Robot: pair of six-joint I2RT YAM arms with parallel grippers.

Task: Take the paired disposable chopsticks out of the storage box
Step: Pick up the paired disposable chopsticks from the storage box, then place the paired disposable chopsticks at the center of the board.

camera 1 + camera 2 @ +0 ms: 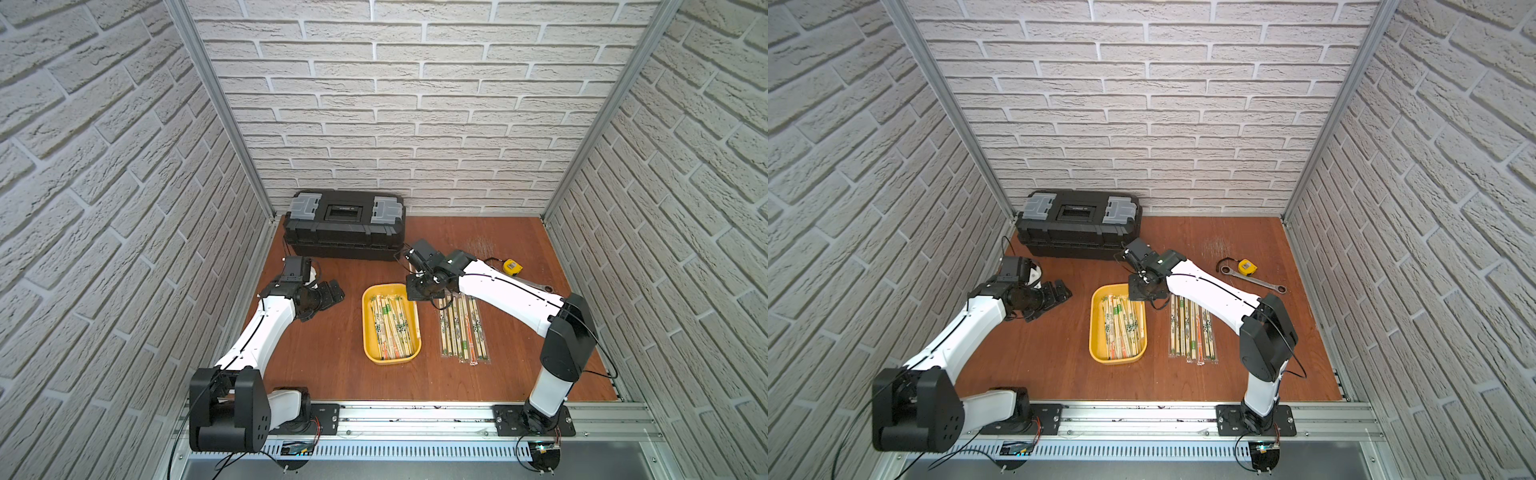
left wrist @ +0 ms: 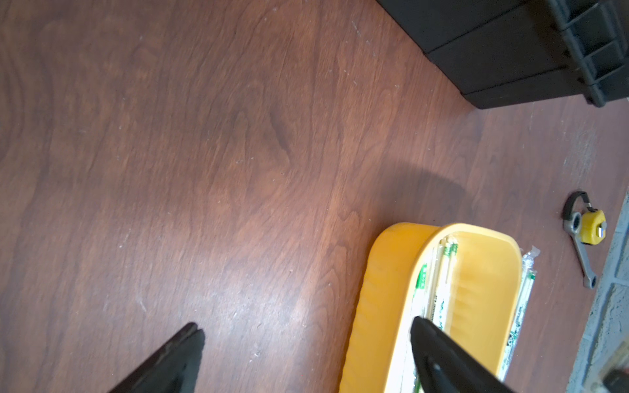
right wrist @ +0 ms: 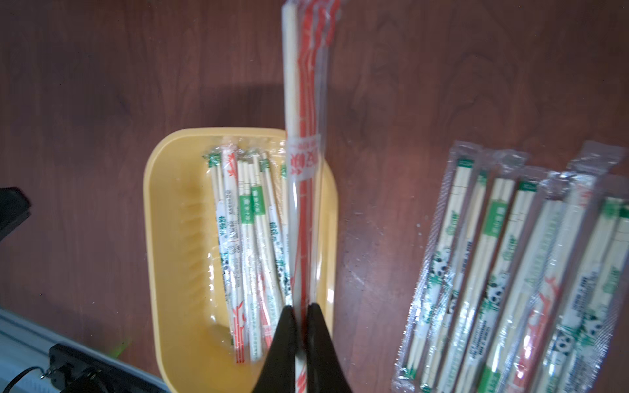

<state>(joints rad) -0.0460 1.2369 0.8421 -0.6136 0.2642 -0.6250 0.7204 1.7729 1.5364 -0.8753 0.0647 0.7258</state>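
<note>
I will move my right gripper back and down next, past the rim of the box, to the bare part of the table beside the chopstick row (image 1: 430, 334) (image 3: 376, 262). I will release the pair there because the wood is clear.
The yellow storage box (image 1: 390, 360) (image 1: 1117, 360) lies mid-table with several paired disposable chopsticks (image 1: 392, 324) (image 1: 1121, 324) in printed clear sleeves inside. My right gripper (image 3: 299, 308) hangs over the box's far end, shut on one red-printed sleeved pair (image 3: 306, 102), which points straight away from the jaws. In both top views the right wrist hides part of that pair. Several more pairs (image 1: 463, 328) (image 3: 510, 272) lie in a row on the table right of the box. My left gripper (image 2: 306, 325) (image 1: 326, 301) stands open and empty over bare wood, left of the box (image 2: 381, 289).
A black toolbox (image 1: 345, 224) sits at the back left against the wall. A yellow tape measure (image 1: 512, 266) and a wrench (image 1: 1254, 280) lie at the back right. Brick-pattern walls close in three sides, and a metal rail runs along the front.
</note>
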